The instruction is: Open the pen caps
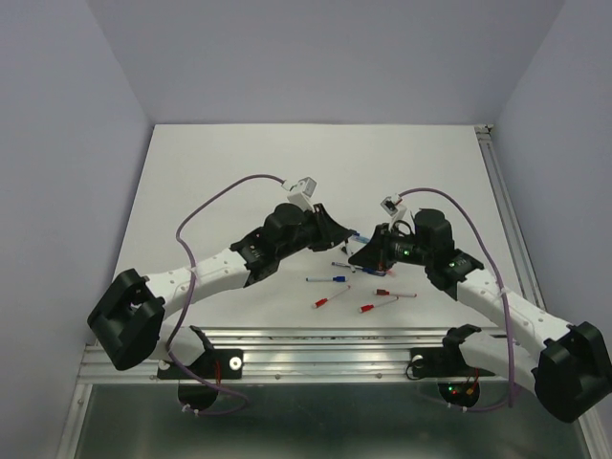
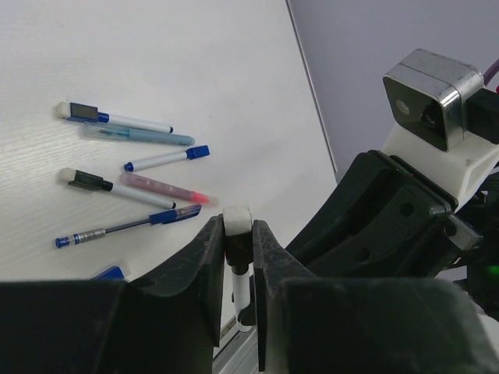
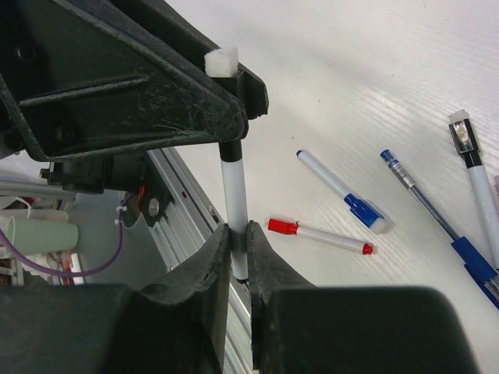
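The left gripper draws the black pen cap to the left in the top view, outward and down to release it there next, since the far tabletop lies bare.
One pen is held in the air between my two grippers, above the near middle of the table. In the left wrist view my left gripper [image 2: 237,234] is shut on its black pen cap [image 2: 237,248], whose white end sticks out past the fingertips. The white barrel [image 2: 242,290] runs on below. In the right wrist view my right gripper [image 3: 238,238] is shut on that barrel [image 3: 233,187], with the cap [image 3: 230,148] above it inside the left gripper's fingers [image 3: 156,101]. From above the grippers meet tip to tip: left gripper [image 1: 337,229], right gripper [image 1: 368,251].
Several capped pens lie on the white table: blue [image 2: 166,160], black-capped [image 2: 109,187] and pink [image 2: 164,188] ones by the left gripper, a blue one [image 3: 343,191] and a red one [image 3: 320,236] by the right. A metal rail [image 1: 325,339] runs along the near table edge.
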{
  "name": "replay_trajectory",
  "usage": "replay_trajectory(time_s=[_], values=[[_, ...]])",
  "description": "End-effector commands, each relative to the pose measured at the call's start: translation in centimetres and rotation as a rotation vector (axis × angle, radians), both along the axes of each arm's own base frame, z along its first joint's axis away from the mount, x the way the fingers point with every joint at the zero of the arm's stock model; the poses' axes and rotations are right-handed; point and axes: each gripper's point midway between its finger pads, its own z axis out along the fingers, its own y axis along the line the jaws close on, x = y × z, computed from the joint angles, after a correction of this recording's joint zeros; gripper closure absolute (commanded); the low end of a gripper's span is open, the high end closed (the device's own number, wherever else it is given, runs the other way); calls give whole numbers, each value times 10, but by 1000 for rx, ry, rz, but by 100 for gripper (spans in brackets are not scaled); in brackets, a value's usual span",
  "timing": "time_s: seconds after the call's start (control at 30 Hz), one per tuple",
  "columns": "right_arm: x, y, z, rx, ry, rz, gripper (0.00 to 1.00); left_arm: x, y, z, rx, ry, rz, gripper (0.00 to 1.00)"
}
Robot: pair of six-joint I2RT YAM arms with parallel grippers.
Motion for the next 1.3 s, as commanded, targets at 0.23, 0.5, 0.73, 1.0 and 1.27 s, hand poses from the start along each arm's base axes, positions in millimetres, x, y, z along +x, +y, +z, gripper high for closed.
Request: replay_trajectory(time_s=[0.23,0.5,0.73,1.0,1.27], values=[[14,11,39,61,-92,9,54,1,-2,37,-75,-88,11,100],[25,25,45,74,-100,33,56,-2,1,45,-101,-97,20,100],[21,42,42,113,-80,72,99,5,0,40,-65,-135,20,100],[-71,55,-27,27,72,114,99,128,76,72,8,-240,287,100],[-112,64,-43,11,155,105,99,183,133,93,73,-265,439,100]])
